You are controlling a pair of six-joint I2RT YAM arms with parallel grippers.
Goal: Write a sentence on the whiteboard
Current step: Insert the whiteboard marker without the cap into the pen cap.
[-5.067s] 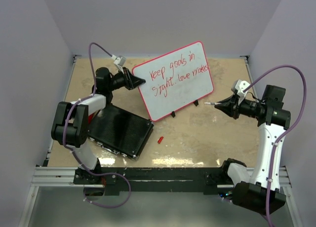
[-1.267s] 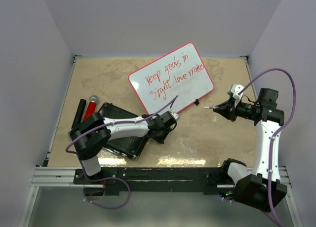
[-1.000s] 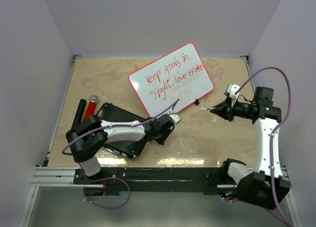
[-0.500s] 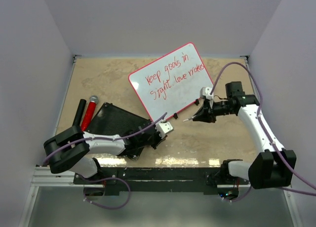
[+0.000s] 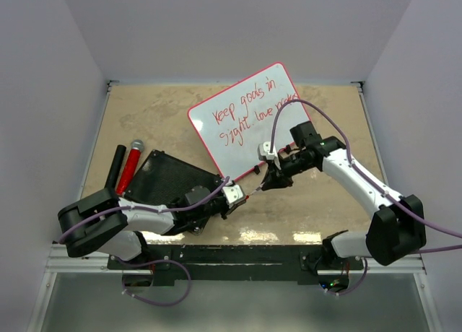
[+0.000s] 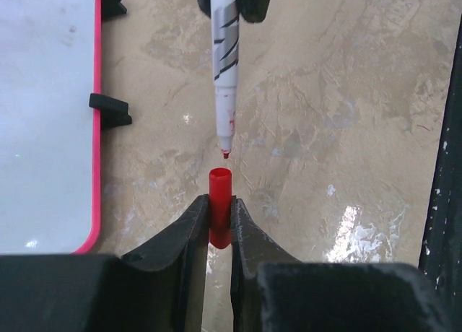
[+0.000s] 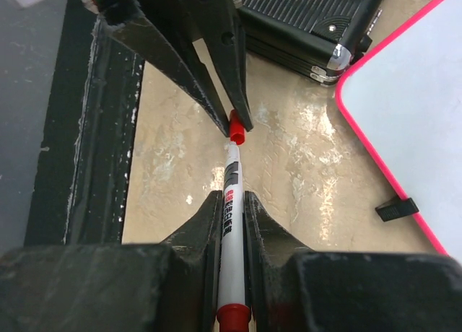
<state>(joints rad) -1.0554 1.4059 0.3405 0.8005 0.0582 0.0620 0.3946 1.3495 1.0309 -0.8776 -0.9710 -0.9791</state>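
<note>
I will push the marker's tip into the cap, then lower the marker onto the clear tabletop below my right gripper, near the whiteboard's clips, and release it there.
The whiteboard (image 5: pixel 249 123) lies tilted at the middle back, with its red rim and black clips (image 6: pixel 108 110). The sentence (image 5: pixel 253 107) runs across it in two red lines. My left gripper (image 5: pixel 238 195) is shut on a small red marker cap (image 6: pixel 220 202), whose open end points at the marker. My right gripper (image 5: pixel 270 180) is shut on a white marker (image 7: pixel 231 202). The marker's red tip (image 6: pixel 225 153) hangs just short of the cap's mouth, in line with it. In the right wrist view the cap (image 7: pixel 237 126) sits between the left fingers (image 7: pixel 209 72).
A black ribbed slab (image 5: pixel 170 182) lies under the left arm, left of the whiteboard. A black cylinder (image 5: pixel 115 166) and a red one (image 5: pixel 130 164) lie at the far left. The metal rail (image 5: pixel 216 256) runs along the near edge.
My left arm left the board's edge, swept down to the table and now holds the cap. My right arm moved left with the marker until its tip faces the cap.
</note>
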